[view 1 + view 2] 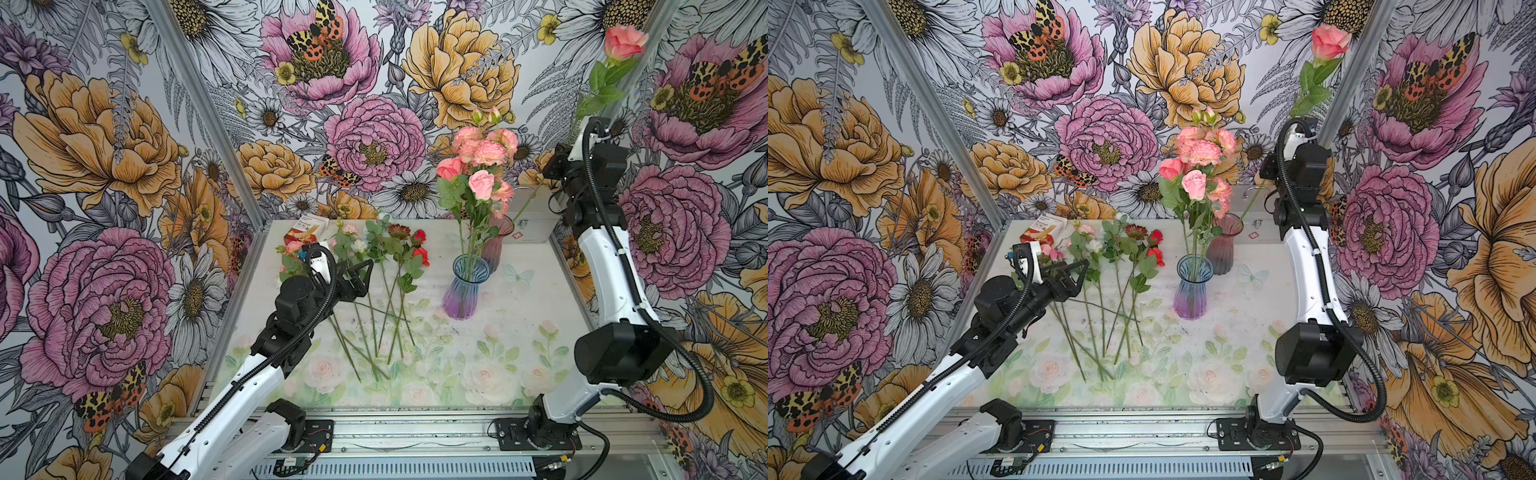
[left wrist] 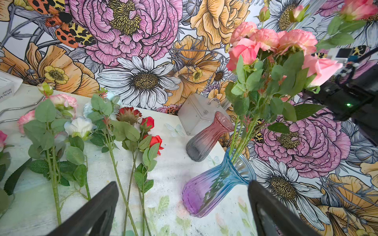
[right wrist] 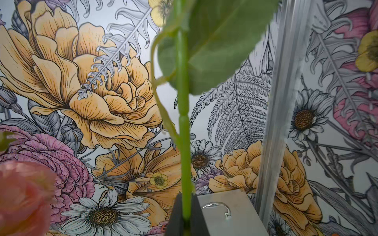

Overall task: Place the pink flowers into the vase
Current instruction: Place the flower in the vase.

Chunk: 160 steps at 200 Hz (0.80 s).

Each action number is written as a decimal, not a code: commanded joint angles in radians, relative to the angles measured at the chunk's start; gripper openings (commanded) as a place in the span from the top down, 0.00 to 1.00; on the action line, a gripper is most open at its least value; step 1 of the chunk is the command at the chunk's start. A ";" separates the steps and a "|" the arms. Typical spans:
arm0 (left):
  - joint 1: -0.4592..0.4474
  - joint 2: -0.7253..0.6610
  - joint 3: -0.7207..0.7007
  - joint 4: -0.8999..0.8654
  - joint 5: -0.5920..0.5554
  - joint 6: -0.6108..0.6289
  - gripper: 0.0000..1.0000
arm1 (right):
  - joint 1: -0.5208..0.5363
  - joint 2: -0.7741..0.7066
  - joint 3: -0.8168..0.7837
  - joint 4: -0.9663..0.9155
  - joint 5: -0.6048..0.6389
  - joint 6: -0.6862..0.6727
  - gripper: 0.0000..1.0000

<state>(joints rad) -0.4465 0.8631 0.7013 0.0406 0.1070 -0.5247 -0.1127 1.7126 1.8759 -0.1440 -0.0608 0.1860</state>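
Note:
The robot's right gripper should next move down and toward the pink-grey vase's opening to release the green stem, since the stem's lower end already hangs beside that opening.
The blue-and-purple glass vase stands mid-table and holds several pink flowers. My right gripper is shut on the green stem of a pink rose, held high at the back right, above and right of the vase. More pink flowers lie at the table's back left. My left gripper hovers open and empty over the lying stems, left of the vase.
Red roses, a maroon bloom and a white rose lie among the stems. A pink-grey vase stands just behind the blue one. A grey box sits at the back right, a carton at the back left.

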 commanded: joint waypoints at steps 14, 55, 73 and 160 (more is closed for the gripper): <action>0.009 0.019 0.008 0.003 0.039 0.022 0.01 | 0.011 0.058 0.046 0.169 -0.032 -0.011 1.00; 0.007 0.056 -0.006 0.035 0.044 0.016 0.01 | 0.038 0.117 0.037 0.210 -0.046 -0.021 1.00; 0.006 0.064 -0.008 0.044 0.043 0.015 0.01 | 0.062 0.107 -0.042 0.256 -0.040 -0.041 1.00; -0.008 0.057 -0.010 0.044 0.051 0.017 0.01 | 0.084 0.081 -0.439 0.477 -0.001 0.002 1.00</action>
<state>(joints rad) -0.4477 0.9306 0.7010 0.0570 0.1295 -0.5243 -0.0254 1.8111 1.4616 0.2268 -0.0795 0.1753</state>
